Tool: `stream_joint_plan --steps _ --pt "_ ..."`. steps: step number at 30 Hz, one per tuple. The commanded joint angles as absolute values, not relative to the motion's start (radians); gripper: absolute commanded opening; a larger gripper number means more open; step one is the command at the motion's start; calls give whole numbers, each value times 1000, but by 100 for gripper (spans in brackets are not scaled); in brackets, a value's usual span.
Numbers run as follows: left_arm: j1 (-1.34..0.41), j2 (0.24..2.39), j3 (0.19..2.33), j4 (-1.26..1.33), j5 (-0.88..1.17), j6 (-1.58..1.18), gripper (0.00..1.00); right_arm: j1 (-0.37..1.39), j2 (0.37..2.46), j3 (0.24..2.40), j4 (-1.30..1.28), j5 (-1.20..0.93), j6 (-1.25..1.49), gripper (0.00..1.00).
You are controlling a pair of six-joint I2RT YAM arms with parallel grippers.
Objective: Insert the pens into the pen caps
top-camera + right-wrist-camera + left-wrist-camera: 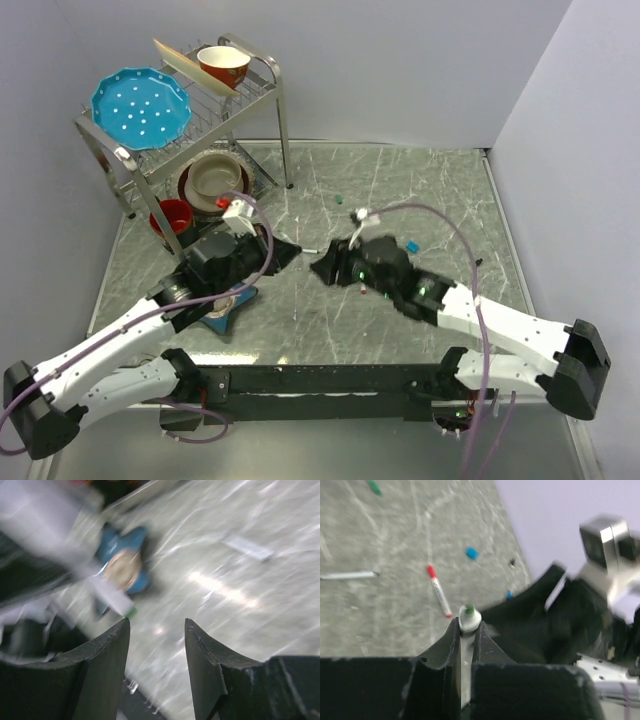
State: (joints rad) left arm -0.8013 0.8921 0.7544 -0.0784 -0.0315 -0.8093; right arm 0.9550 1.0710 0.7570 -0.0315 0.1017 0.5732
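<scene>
My right gripper swings outward next, turns its fingers down and lowers over the green cap (340, 199). The left gripper's pen shows a matching green tip.
My left gripper (468, 625) is shut on a white pen (469, 617) whose green tip pokes out past the fingertips. It also shows in the top view (290, 255). My right gripper (156, 625) is open and empty, and faces the left one tip to tip over the table's middle (322, 265). The held pen's green tip (129, 611) hangs just off its left finger. On the table lie a red-capped pen (438, 590), a bare white pen (347, 574), a blue cap (472, 553), a green cap (375, 487) and a tiny black cap (511, 562). The green cap (340, 199) and blue cap (411, 245) show from above.
A wire dish rack (255, 85) stands at the back left with a blue plate (140, 107) and a red bowl (223, 65). Bowls (212, 180) and a red cup (172, 217) sit under it. A blue star-shaped dish (225, 305) lies under my left arm.
</scene>
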Motion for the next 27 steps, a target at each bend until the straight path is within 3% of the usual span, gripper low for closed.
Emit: stream_joint_plan --steps 1,7,16,27 --pt "-802 781 781 -258 -66 -675 1 735 1187 922 -190 186 445 54" --pt "-802 703 798 -382 -45 -568 1 585 1492 1236 -307 210 351 54" --pt "-805 604 758 -399 43 -505 1 520 2027 1739 -483 227 278 58" --pt "-807 577 750 -394 45 -509 1 468 2359 2112 -569 238 265 55"
